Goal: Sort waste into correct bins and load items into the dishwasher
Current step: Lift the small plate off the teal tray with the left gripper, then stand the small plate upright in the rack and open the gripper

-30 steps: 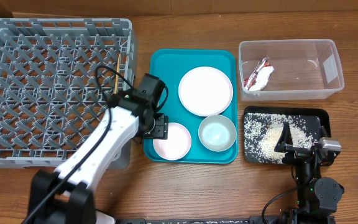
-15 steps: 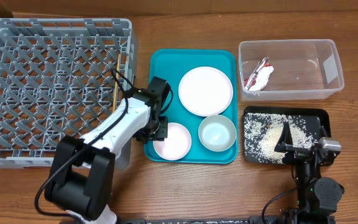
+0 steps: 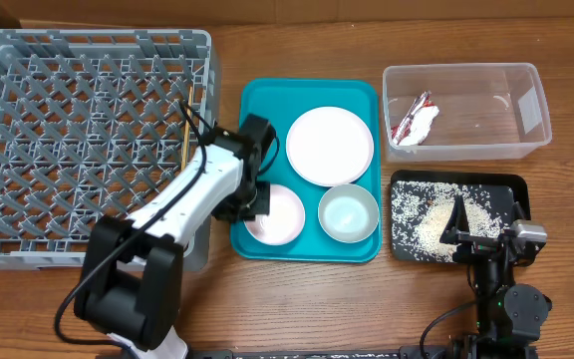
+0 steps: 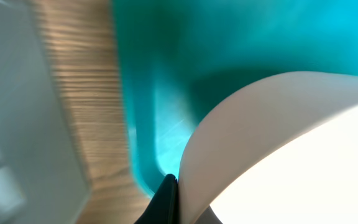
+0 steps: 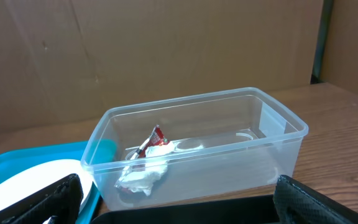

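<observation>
My left gripper should next rise outward, tilt the bowl and lower it beside the chopsticks to release, as empty dish-rack rows are to the left in the overhead view.
My left gripper (image 3: 257,202) is shut on the left rim of a small white bowl (image 3: 282,215) at the front left of the teal tray (image 3: 267,100). In the left wrist view a black finger (image 4: 167,200) presses against that bowl's (image 4: 278,155) wall. A round white plate (image 3: 330,146) and a second bowl (image 3: 348,213) also sit on the tray. The grey dish rack (image 3: 88,140) holds chopsticks (image 3: 186,135) near its right wall. The red wrapper with tissue (image 3: 414,122) lies in the clear tub (image 3: 463,112), and rice (image 3: 431,219) lies in the black tray (image 3: 506,184). My right gripper (image 3: 481,234) is open over that tray's front.
The right wrist view looks across the black tray's edge (image 5: 185,211) to the clear tub (image 5: 197,149) and the wrapper (image 5: 148,155), with cardboard behind. Bare wooden table runs along the front edge.
My left gripper has lowered onto the bowl's rim and shut on it. The right arm has not moved.
</observation>
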### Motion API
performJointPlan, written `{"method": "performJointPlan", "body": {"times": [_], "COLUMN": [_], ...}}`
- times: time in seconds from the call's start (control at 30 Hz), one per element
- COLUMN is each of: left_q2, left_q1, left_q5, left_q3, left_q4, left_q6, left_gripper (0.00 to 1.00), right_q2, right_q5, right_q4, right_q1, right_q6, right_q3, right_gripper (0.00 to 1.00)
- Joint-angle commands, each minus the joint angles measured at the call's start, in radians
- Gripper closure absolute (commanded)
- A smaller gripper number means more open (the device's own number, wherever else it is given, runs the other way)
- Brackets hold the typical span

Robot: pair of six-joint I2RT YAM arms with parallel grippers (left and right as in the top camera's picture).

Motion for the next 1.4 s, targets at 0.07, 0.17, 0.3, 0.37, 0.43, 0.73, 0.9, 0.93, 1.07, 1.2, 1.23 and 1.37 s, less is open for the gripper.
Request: {"method": "performJointPlan", "body": {"times": [0.07,0.17,0.3,0.37,0.43,0.73,0.9,0.93,1.07,1.2,1.23,1.37], "left_q2": [-0.084,-0.085,-0.085,-0.085,-0.085,-0.024,0.089,0.118,0.226,0.317,0.338,0.408], "left_q1": [-0.003,-0.003,0.011,0.021,0.029,0.064,0.115,0.124,0.139,0.141,0.141,0.141], "left_q5": [-0.126,-0.276,-0.553,-0.692,-0.805,-1.182,-1.244,-1.260,-1.333,-1.369,-1.360,-1.346], "left_q3": [0.159,0.225,0.368,0.452,0.517,0.548,0.548,0.548,0.548,0.548,0.548,0.548], "left_q4": [-0.084,-0.188,-0.380,-0.455,-0.488,-0.353,-0.344,-0.345,-0.338,-0.327,-0.314,-0.304], "left_q6": [-0.006,-0.028,-0.147,-0.185,-0.209,-0.231,-0.226,-0.226,-0.224,-0.224,-0.224,-0.223], "left_gripper": [0.96,0.96,0.96,0.96,0.96,0.96,0.96,0.96,0.96,0.96,0.96,0.95], "right_q2": [-0.010,-0.010,-0.010,-0.010,-0.010,-0.010,-0.010,-0.010,-0.010,-0.010,-0.010,-0.010], "right_q5": [0.005,0.005,0.005,0.005,0.005,0.005,0.005,0.005,0.005,0.005,0.005,0.005], "right_q4": [0.003,0.003,0.003,0.003,0.003,0.003,0.003,0.003,0.003,0.003,0.003,0.003], "right_q1": [-0.003,-0.003,-0.003,-0.003,-0.003,-0.003,-0.003,-0.003,-0.003,-0.003,-0.003,-0.003], "right_q6": [0.007,0.006,0.007,0.006,0.007,0.007,0.007,0.007,0.007,0.007,0.007,0.007], "right_q3": [-0.010,-0.010,-0.010,-0.010,-0.010,-0.010,-0.010,-0.010,-0.010,-0.010,-0.010,-0.010], "right_gripper": [0.00,0.00,0.00,0.00,0.00,0.00,0.00,0.00,0.00,0.00,0.00,0.00]}}
